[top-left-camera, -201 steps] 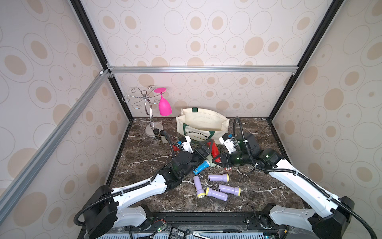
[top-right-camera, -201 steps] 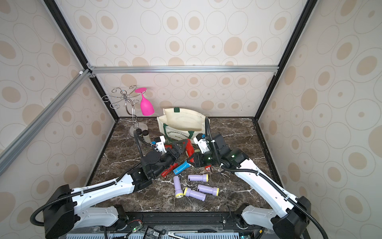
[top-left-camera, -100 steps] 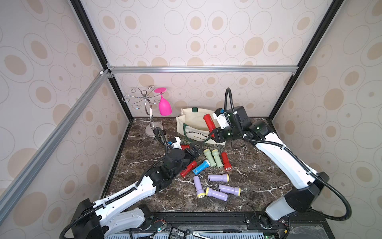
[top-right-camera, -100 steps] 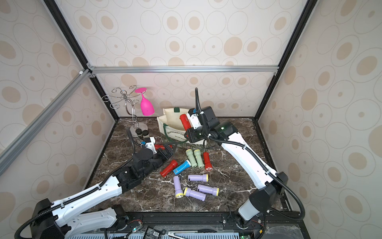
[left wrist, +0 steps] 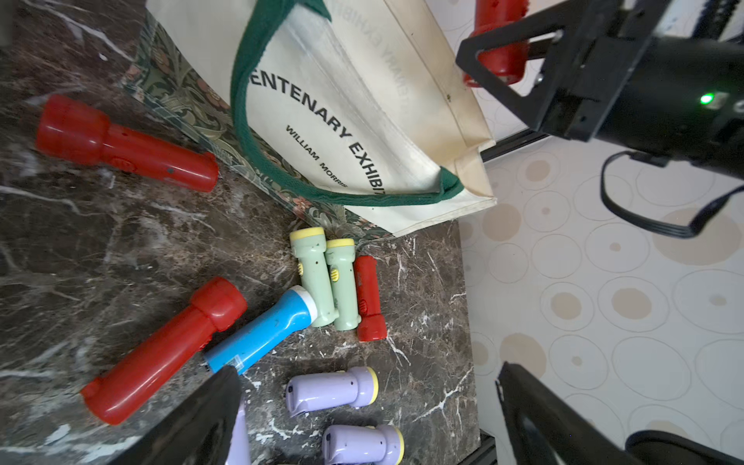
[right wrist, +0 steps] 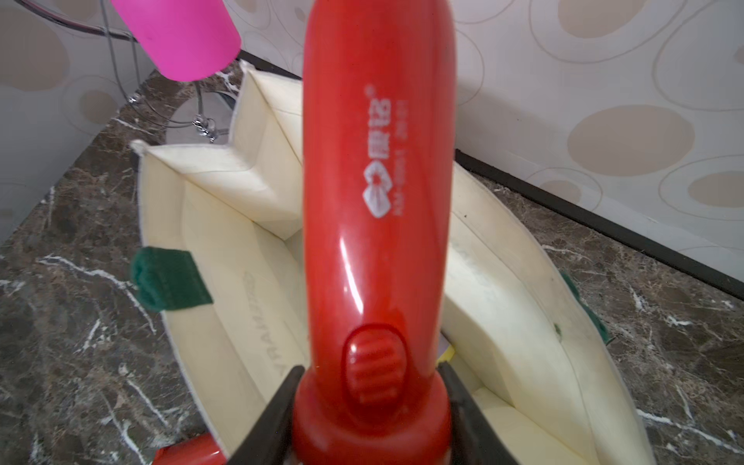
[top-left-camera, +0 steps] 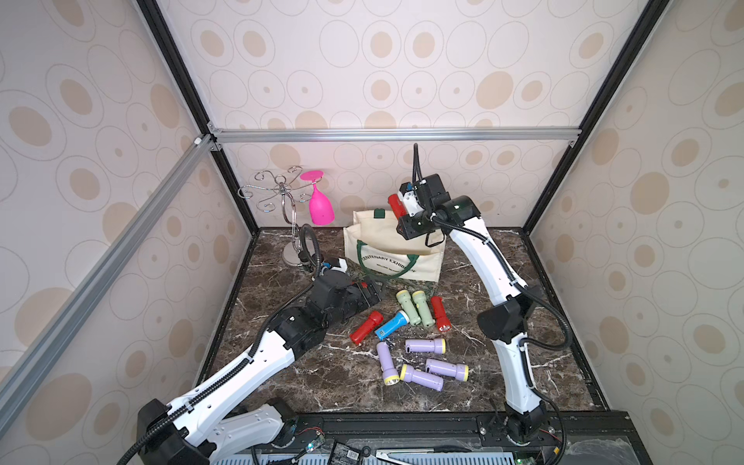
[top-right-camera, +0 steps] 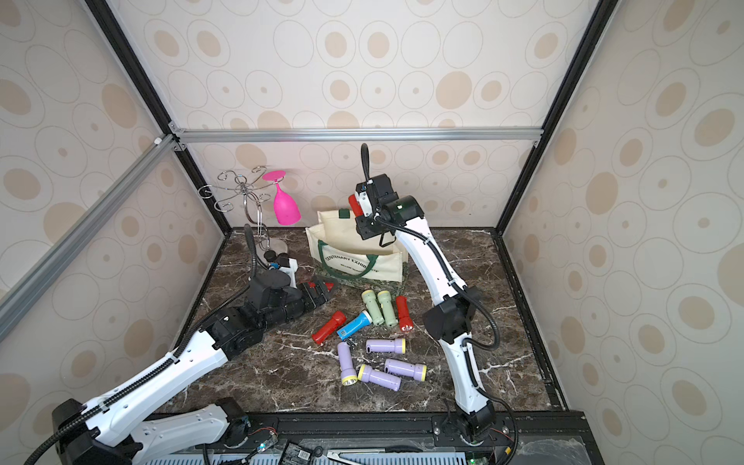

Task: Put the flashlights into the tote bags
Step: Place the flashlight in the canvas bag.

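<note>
The robot's right gripper should next lower the red flashlight it holds between the tote bag's cloth sides and let go of it inside, since the cream tote bag's opening [top-left-camera: 384, 235] [right wrist: 474, 337] is below.
The cream tote bag [top-left-camera: 396, 253] [top-right-camera: 358, 257] stands open at the back of the marble table. My right gripper [top-left-camera: 406, 209] [right wrist: 370, 386] hangs over its mouth, shut on a red flashlight [right wrist: 374, 201] [top-right-camera: 355, 203] by the wide head. My left gripper [top-left-camera: 372, 292] [left wrist: 364, 370] is open and empty, low beside the bag's front left corner, near another red flashlight [left wrist: 125, 143]. Loose on the table lie a red flashlight [top-left-camera: 366, 327], a blue one [top-left-camera: 392, 325], two pale green ones [top-left-camera: 406, 306], a small red one [top-left-camera: 439, 318] and several lilac ones [top-left-camera: 424, 346].
A chrome glass rack [top-left-camera: 288, 225] with a pink glass [top-left-camera: 320, 205] hanging upside down stands at the back left, close to the bag. Two small dark-capped jars [top-right-camera: 275, 255] sit by its foot. Walls close in the table on three sides.
My right gripper rose from the flashlights on the table to above the bag with a red flashlight in it. My left gripper drew back a little to the left.
</note>
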Controlling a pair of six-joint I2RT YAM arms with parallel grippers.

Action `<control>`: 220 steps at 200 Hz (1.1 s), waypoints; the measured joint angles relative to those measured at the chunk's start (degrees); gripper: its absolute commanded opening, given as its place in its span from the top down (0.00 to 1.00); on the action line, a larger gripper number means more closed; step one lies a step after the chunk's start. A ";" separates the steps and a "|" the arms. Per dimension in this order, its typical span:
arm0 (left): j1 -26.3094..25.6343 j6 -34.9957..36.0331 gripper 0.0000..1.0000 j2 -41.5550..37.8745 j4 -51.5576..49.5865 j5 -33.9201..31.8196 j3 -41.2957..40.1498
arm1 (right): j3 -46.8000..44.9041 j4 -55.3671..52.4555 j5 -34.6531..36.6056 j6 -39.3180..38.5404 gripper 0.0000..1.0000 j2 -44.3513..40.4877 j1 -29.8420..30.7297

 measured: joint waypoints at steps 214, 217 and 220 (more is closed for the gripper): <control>2.51 1.60 0.00 -10.45 -6.86 -2.19 -8.63 | -6.10 -1.60 -1.05 0.35 0.42 8.24 -0.59; 2.54 1.49 0.00 -10.64 -6.88 -2.19 -8.92 | -6.23 -1.62 -1.05 0.28 0.40 8.24 -0.61; 2.54 1.40 0.00 -10.75 -6.88 -2.16 -9.11 | -6.25 -1.60 -1.03 0.63 0.38 8.24 -0.61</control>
